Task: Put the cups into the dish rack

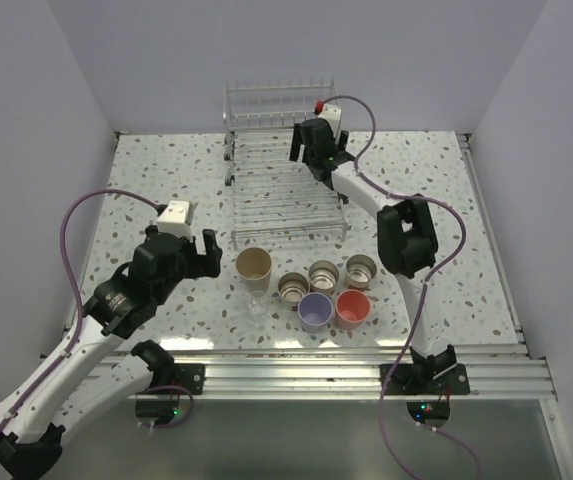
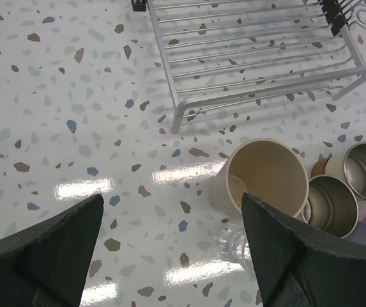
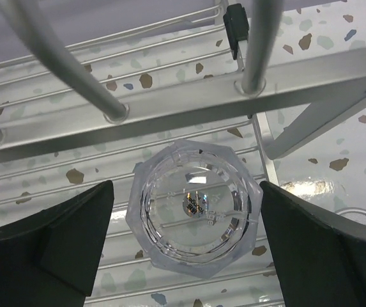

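I will next lower my left gripper and move it right in the overhead view onto the beige cup's nearest rim (image 2: pixel 228 181), because the beige cup's opening faces up and is open for one finger.
The silver wire dish rack (image 1: pixel 284 205) stands at the back middle of the table. My right gripper (image 1: pixel 313 160) hangs over its back right part, open. In the right wrist view a clear cup (image 3: pixel 195 220) rests base-up on the rack wires (image 3: pixel 189 105) between my open right gripper (image 3: pixel 186 192), with a gap on each side. In front of the rack stand a beige cup (image 1: pixel 254 266), a small clear cup (image 1: pixel 256 305), three metallic cups (image 1: pixel 323 273), a lavender cup (image 1: pixel 315 311) and a coral-pink cup (image 1: pixel 352 308). My left gripper (image 1: pixel 198 262) is open just left of the beige cup (image 2: pixel 266 179).
In the left wrist view the left gripper (image 2: pixel 171 204) frames bare speckled table, with the clear cup (image 2: pixel 234 243) by its right finger. Metallic cups (image 2: pixel 329 204) sit right of the beige one. The rack's front corner (image 2: pixel 183 112) lies ahead. White walls enclose the table.
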Motion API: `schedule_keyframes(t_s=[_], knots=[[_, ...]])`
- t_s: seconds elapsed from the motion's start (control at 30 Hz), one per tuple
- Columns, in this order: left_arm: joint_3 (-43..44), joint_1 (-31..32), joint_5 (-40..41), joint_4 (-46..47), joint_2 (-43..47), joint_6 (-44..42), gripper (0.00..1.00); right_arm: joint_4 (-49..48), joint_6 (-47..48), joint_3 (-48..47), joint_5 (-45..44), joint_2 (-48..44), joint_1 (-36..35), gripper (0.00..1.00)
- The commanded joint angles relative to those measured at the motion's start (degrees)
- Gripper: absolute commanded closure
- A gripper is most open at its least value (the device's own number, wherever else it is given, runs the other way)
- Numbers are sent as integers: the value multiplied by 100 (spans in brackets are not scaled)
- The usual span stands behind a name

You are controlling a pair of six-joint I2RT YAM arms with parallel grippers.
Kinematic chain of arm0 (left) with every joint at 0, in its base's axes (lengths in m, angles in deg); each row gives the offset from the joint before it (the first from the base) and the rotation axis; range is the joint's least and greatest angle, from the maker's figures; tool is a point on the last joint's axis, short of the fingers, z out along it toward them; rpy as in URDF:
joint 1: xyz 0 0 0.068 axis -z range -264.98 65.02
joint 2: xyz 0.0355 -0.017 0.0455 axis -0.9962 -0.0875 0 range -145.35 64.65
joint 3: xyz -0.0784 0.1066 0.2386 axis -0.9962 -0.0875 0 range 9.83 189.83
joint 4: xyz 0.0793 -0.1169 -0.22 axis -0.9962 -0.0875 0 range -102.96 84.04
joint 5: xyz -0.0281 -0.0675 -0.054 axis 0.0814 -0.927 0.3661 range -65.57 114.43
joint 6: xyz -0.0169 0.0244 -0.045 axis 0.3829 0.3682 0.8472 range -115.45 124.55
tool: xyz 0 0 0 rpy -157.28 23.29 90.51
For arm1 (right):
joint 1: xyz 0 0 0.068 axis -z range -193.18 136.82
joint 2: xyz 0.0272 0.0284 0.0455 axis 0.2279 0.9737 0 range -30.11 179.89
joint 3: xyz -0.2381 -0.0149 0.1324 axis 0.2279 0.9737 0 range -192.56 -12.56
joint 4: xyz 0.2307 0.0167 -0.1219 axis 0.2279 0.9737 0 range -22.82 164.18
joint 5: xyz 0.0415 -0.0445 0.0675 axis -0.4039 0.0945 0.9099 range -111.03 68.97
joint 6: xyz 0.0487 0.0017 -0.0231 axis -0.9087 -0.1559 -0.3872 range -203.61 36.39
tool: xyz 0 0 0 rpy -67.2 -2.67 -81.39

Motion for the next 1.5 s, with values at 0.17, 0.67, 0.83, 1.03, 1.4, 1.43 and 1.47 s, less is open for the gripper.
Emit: schedule_keyframes(t_s=[0.17,0.67,0.83,1.03,1.4,1.43,1.47], knots=[[-40,-88,-83,312,53,-176,8,-301,135,639,-448,-1196,-53,2],[-76,-123,-241,373,9,-211,8,349,-320,2730,-573,-4315,-343,2],[-32,-114,-417,391,-289,-255,9,489,-706,3687,166,-5246,-720,2],[57,-106,-636,434,-1019,298,11,394,-1198,4848,456,-5976,-1274,2],[-278,-97,-1129,1656,-2126,949,25,937,-761,5491,263,-7181,-1301,2],[-286,-97,-1129,1683,-2171,958,31,938,-734,5535,246,-7269,-1301,2],[-295,-79,-1094,1692,-2214,993,34,955,-734,5587,202,-7392,-1301,2]])
